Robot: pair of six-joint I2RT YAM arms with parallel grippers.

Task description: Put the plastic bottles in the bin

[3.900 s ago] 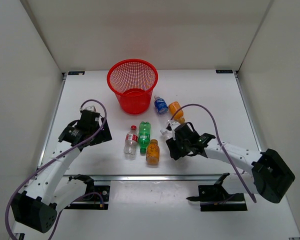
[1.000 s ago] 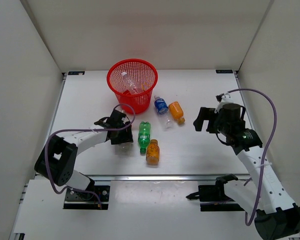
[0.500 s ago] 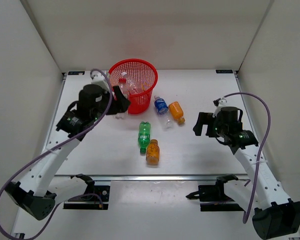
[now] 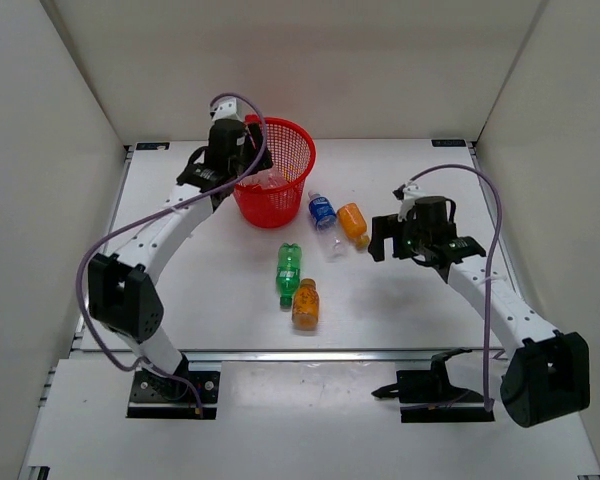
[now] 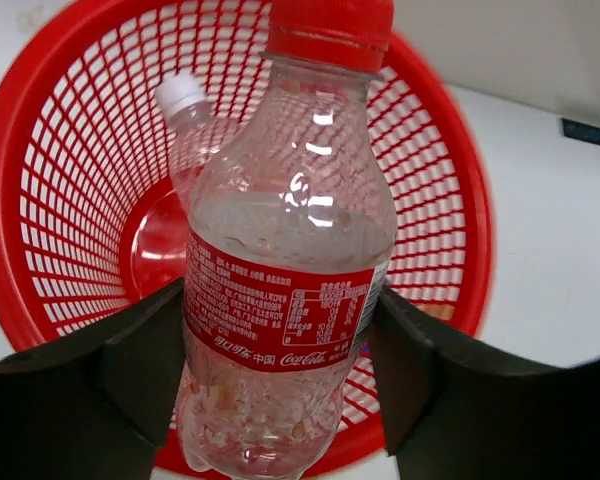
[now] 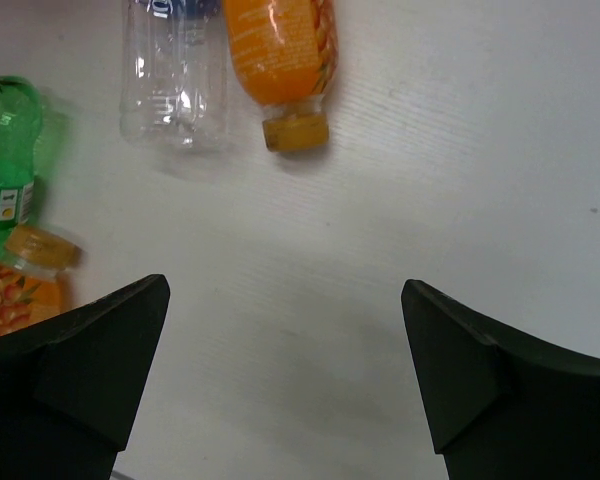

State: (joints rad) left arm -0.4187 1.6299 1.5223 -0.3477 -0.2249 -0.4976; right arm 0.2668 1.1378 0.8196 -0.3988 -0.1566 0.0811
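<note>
My right gripper has bare table between its fingers, so it will move outward and to the left in the top view, then go down onto the far orange bottle's body (image 4: 352, 219) (image 6: 286, 62).
My left gripper (image 4: 248, 166) hangs over the near-left part of the red mesh bin (image 4: 280, 126), shut on a clear red-labelled bottle (image 5: 285, 250). Its cap points away and both fingers press its sides. Inside the bin (image 5: 435, 200) lies a plain clear bottle (image 5: 188, 115) with a white cap. On the table lie a blue-labelled bottle (image 4: 322, 212), an orange bottle (image 4: 352, 224), a green bottle (image 4: 288, 270) and a second orange bottle (image 4: 305, 303). My right gripper (image 4: 382, 243) stands open just right of the orange bottle (image 6: 280, 50), with bare table between its fingers.
White walls enclose the table on the left, back and right. The left arm's purple cable (image 4: 235, 100) loops above the bin. The right wrist view also shows the green bottle (image 6: 5, 150) and the near orange bottle (image 6: 20, 280) at its left edge.
My left arm lifted the red-labelled bottle off the table and swung it back over the bin. My right gripper shifted left toward the orange bottle, still open.
</note>
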